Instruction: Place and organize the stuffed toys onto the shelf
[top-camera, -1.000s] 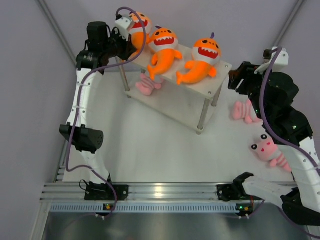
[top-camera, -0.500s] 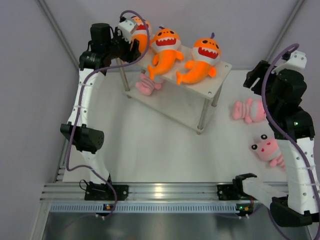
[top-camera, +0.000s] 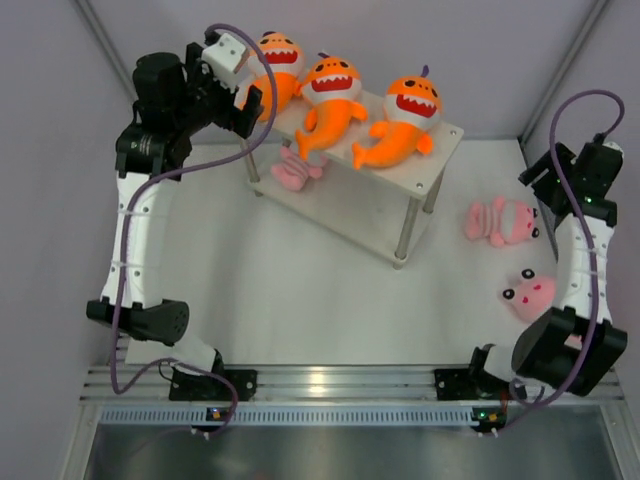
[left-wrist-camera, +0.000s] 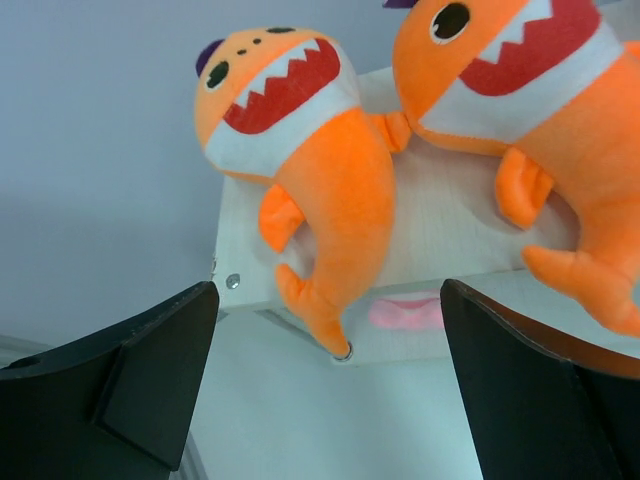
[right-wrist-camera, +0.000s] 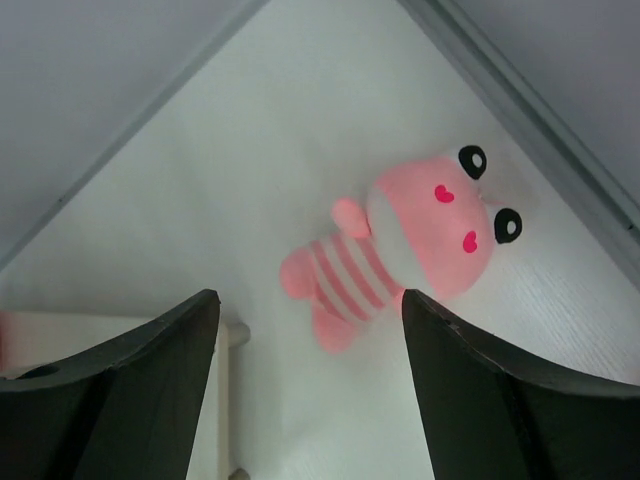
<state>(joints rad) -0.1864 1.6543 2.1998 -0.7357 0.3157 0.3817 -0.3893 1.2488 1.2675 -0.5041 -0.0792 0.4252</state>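
I will next lower my right gripper with its fingers open onto the head of the second pink plush (top-camera: 518, 223) (right-wrist-camera: 422, 238), beside its white band, because that plush is uncovered on the table below.
Three orange sharks lie on the top of the white shelf (top-camera: 421, 166): the left (top-camera: 275, 62), the middle (top-camera: 328, 95) and the right (top-camera: 400, 120). A pink striped plush (top-camera: 295, 172) lies on the lower tier. Two more pink plushes (top-camera: 500, 220) (top-camera: 528, 293) lie on the table to the right of the shelf. My left gripper (top-camera: 243, 97) is open just left of the left shark (left-wrist-camera: 300, 170), touching nothing. My right gripper (top-camera: 545, 185) hangs open above the pink plush (right-wrist-camera: 410, 250), with nothing between its fingers.
The shelf stands on thin silver legs (top-camera: 404, 240), one leg (right-wrist-camera: 232, 335) showing in the right wrist view. Grey walls close in the back and both sides. The arm bases sit on the metal rail (top-camera: 320, 385) at the near edge.
My left gripper opened, let go of the left shark and drew back to the left. My right arm swung right and down, away from the shelf, to above a pink plush.
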